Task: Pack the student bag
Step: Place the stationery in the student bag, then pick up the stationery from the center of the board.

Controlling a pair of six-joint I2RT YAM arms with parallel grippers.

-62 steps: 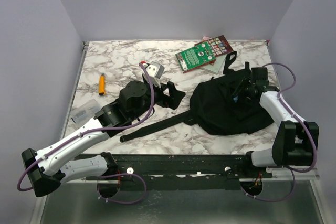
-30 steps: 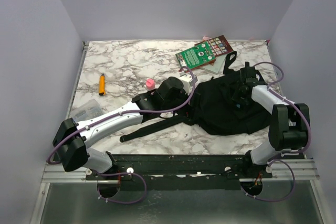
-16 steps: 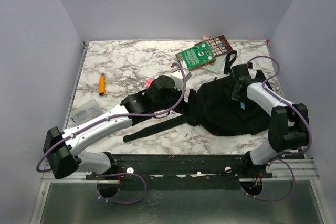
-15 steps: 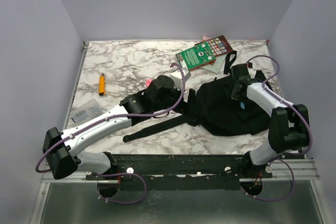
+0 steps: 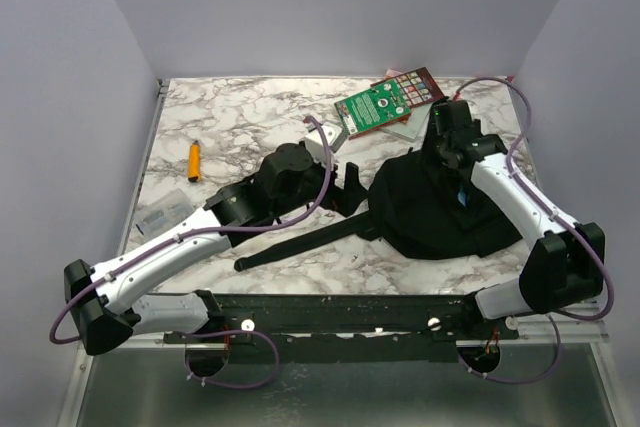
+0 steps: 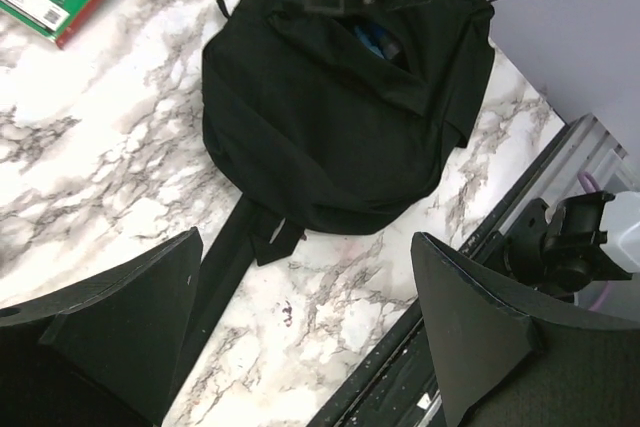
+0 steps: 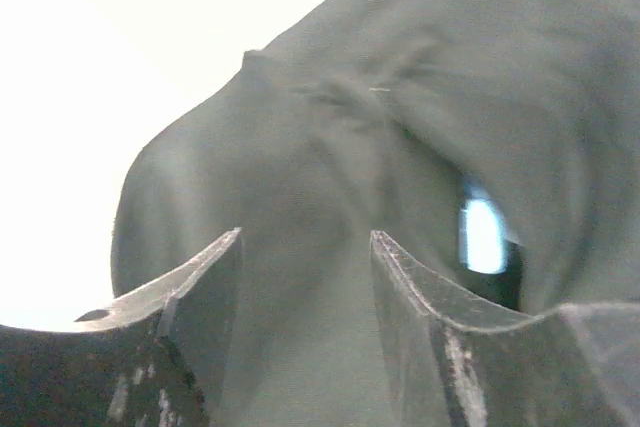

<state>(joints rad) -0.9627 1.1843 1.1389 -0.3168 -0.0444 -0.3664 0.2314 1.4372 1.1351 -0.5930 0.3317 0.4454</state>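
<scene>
My right gripper, only black fabric (image 7: 330, 147) between its open fingers, next leaves the bag (image 5: 435, 212) leftward in the top view, over the marble past the green-covered book.
The student bag (image 5: 435, 212) is a black backpack lying flat at the right of the table, with a long strap (image 5: 300, 241) trailing left. In the left wrist view the bag (image 6: 330, 127) shows an open slit with something blue (image 6: 381, 43) inside. My left gripper (image 5: 352, 187) is open and empty, just left of the bag; its view shows bare marble between the fingers (image 6: 120, 327). My right gripper (image 5: 446, 151) is over the bag's far end, open, with its fingers (image 7: 200, 297) close above the black fabric (image 7: 330, 147) beside the slit with the blue item (image 7: 484, 235).
A green-covered book (image 5: 372, 107) and a dark red one (image 5: 415, 84) lie stacked at the back, just behind the bag. An orange marker (image 5: 194, 159) and a clear plastic item (image 5: 160, 213) lie at the left. The table's front rail (image 6: 560, 247) is near the bag.
My left gripper reached to the bag and drew back left, still empty. My right gripper moved up to the bag's far end.
</scene>
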